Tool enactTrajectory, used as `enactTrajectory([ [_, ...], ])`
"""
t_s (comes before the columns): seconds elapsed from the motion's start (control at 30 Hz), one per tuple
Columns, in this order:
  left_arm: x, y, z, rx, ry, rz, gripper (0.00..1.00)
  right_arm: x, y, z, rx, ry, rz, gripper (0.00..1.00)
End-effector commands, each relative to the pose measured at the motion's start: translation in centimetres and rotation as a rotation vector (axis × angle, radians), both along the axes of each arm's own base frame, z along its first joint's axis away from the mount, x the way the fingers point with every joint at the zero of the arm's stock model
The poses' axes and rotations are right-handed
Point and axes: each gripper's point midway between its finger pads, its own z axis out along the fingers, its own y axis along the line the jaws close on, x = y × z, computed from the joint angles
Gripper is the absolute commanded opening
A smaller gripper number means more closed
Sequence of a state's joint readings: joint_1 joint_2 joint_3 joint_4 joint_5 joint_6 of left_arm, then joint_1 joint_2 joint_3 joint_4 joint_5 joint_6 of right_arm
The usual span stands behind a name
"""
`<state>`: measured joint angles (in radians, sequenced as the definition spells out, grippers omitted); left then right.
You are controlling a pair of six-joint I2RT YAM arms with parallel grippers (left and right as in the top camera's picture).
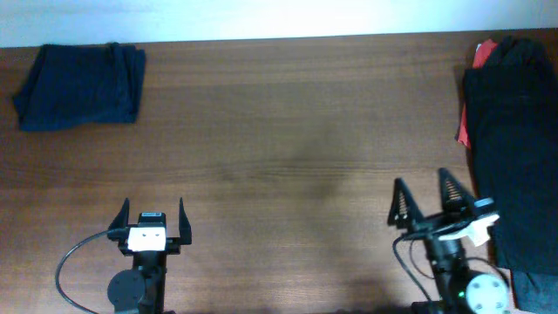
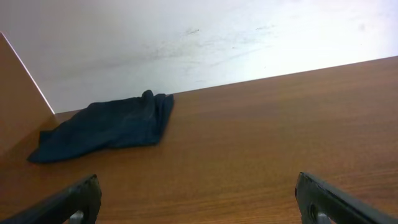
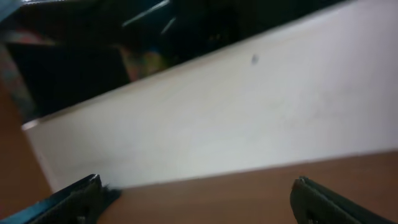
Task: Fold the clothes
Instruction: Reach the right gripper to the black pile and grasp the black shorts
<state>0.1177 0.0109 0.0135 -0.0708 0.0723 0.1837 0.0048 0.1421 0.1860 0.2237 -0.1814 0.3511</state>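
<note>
My right gripper is going to move outward next and then tilt down onto the edge of the black pile there, because black cloth lies over the red garment.
A folded navy blue garment lies at the table's far left corner; it also shows in the left wrist view. A pile of black clothes lies along the right edge, with a red garment peeking out at its left side. My left gripper is open and empty near the front left, fingers apart over bare wood. My right gripper is open and empty near the front right, just left of the black pile, its fingers wide apart in the right wrist view.
The brown wooden table meets a white wall at the back. A cable loop lies by the left arm's base.
</note>
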Motion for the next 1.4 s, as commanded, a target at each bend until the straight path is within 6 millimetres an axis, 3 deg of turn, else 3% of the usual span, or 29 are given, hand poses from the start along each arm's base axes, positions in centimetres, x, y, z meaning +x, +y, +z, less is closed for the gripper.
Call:
enactTrajectory([
  [0.0,0.0,-0.1,-0.2,0.012,0.001,-0.006,0.99,1.7,-2.7,5.1,-0.141,-0.001,-0.207,0.99],
  [0.1,0.0,-0.1,-0.2,0.012,0.001,-0.006,0.99,5.6,-5.1,8.3,-0.202,0.087,-0.353,0.99],
  [0.2,0.0,-0.1,-0.2,0.012,0.002,-0.006,0.99,11.0,-7.2,10.0,-0.3,0.263,-0.446,0.99],
  [0.3,0.0,-0.1,-0.2,0.012,0.002,-0.006,0.99,15.2,-9.8,9.5,-0.334,0.458,-0.509,0.99],
  [0.4,0.0,-0.1,-0.2,0.012,0.001,-0.006,0.99,19.7,-13.0,7.4,-0.398,0.691,-0.53,0.99],
  [0.47,0.0,-0.1,-0.2,0.012,0.002,-0.006,0.99,21.4,-15.2,6.4,-0.431,0.781,-0.569,0.99],
  [0.5,0.0,-0.1,-0.2,0.012,0.002,-0.006,0.99,22.2,-17.2,5.9,-0.438,0.836,-0.637,0.99],
  [0.53,0.0,-0.1,-0.2,0.012,0.002,-0.006,0.99,23.0,-18.7,4.7,-0.447,0.889,-0.677,0.99],
  [0.63,0.0,-0.1,-0.2,0.012,0.001,-0.006,0.99,24.8,-20.3,0.7,-0.597,0.984,-0.645,0.99],
  [0.83,0.0,-0.1,-0.2,0.012,0.002,-0.006,0.99,27.0,-24.8,-11.9,-0.87,1.312,-0.712,1.0],
  [0.97,0.0,-0.1,-0.2,0.012,0.001,-0.006,0.99,28.5,-26.0,-17.9,-0.917,1.391,-0.735,1.0],
  [1.13,0.0,-0.1,-0.2,0.012,0.001,-0.006,0.99,29.8,-26.7,-20.8,-0.904,1.375,-0.74,0.96],
  [1.2,0.0,-0.1,-0.2,0.012,0.001,-0.006,0.99,30.4,-26.0,-21.8,-0.904,1.364,-0.653,0.95],
  [1.37,0.0,-0.1,-0.2,0.012,0.002,-0.006,0.99,30.1,-26.6,-23.4,-0.898,1.388,-0.646,0.93],
])
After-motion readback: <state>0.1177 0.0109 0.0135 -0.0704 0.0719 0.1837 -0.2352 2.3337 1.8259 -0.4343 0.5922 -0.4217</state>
